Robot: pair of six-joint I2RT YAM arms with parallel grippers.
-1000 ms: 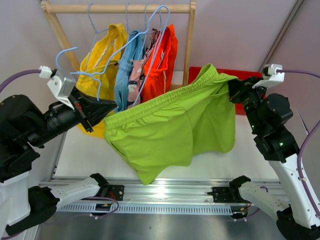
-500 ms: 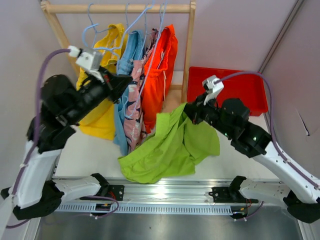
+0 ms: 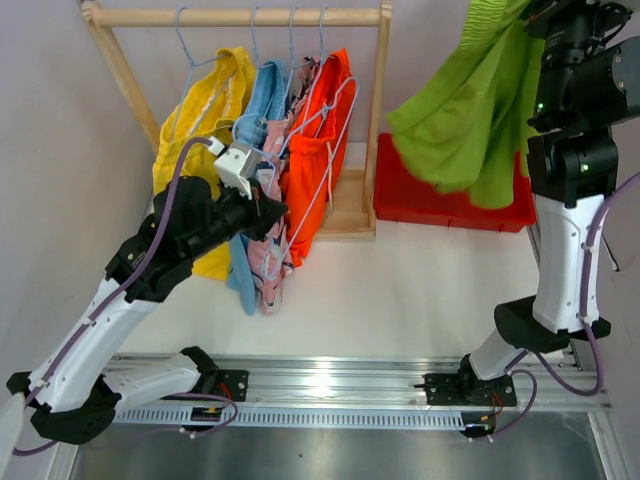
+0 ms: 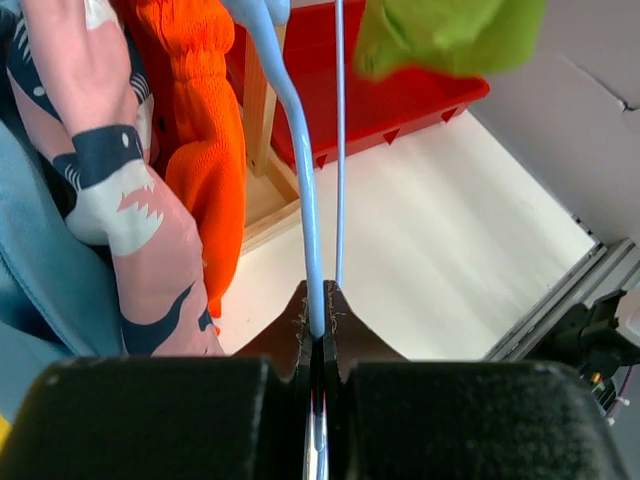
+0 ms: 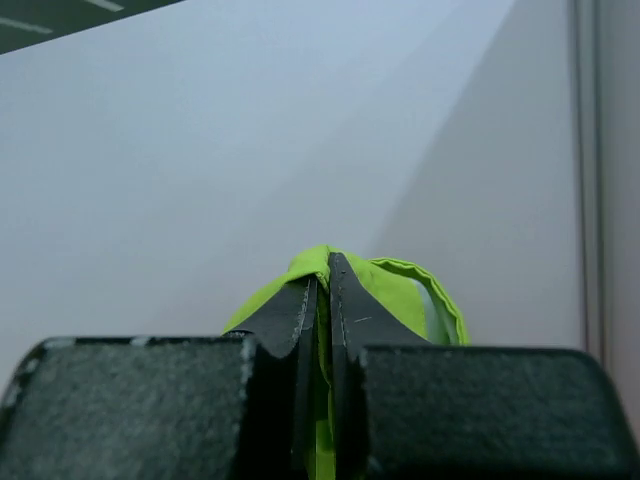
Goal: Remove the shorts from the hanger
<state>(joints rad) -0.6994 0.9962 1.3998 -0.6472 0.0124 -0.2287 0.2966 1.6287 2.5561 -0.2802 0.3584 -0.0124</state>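
Note:
The lime green shorts [image 3: 460,120] hang free above the red bin, so the robot's right gripper should next go lower, tilt downward over the bin and let go of them.
My left gripper [image 3: 277,207] is shut on an empty light blue wire hanger [image 3: 327,140] in front of the rack; in the left wrist view the gripper [image 4: 318,322] pinches the hanger's wire [image 4: 303,190]. My right gripper [image 3: 538,12] is raised high at the top right, shut on the lime green shorts [image 3: 460,120], which hang free above the red bin [image 3: 420,208]. The right wrist view shows the gripper [image 5: 322,268] closed on green fabric [image 5: 400,290]. Yellow [image 3: 200,130], light blue [image 3: 262,100], pink patterned [image 3: 266,255] and orange shorts [image 3: 318,165] hang on the rack.
The wooden rack [image 3: 240,16] stands at the back left with its right post [image 3: 378,110] beside the red bin. The left wrist view shows the orange shorts [image 4: 195,120], pink patterned shorts [image 4: 100,180], red bin [image 4: 400,95] and green shorts [image 4: 440,35]. A metal rail [image 3: 320,385] runs along the near edge.
My right arm swung up and to the right, lifting the green shorts to above the red bin. My left gripper moved down and right with the hanger.

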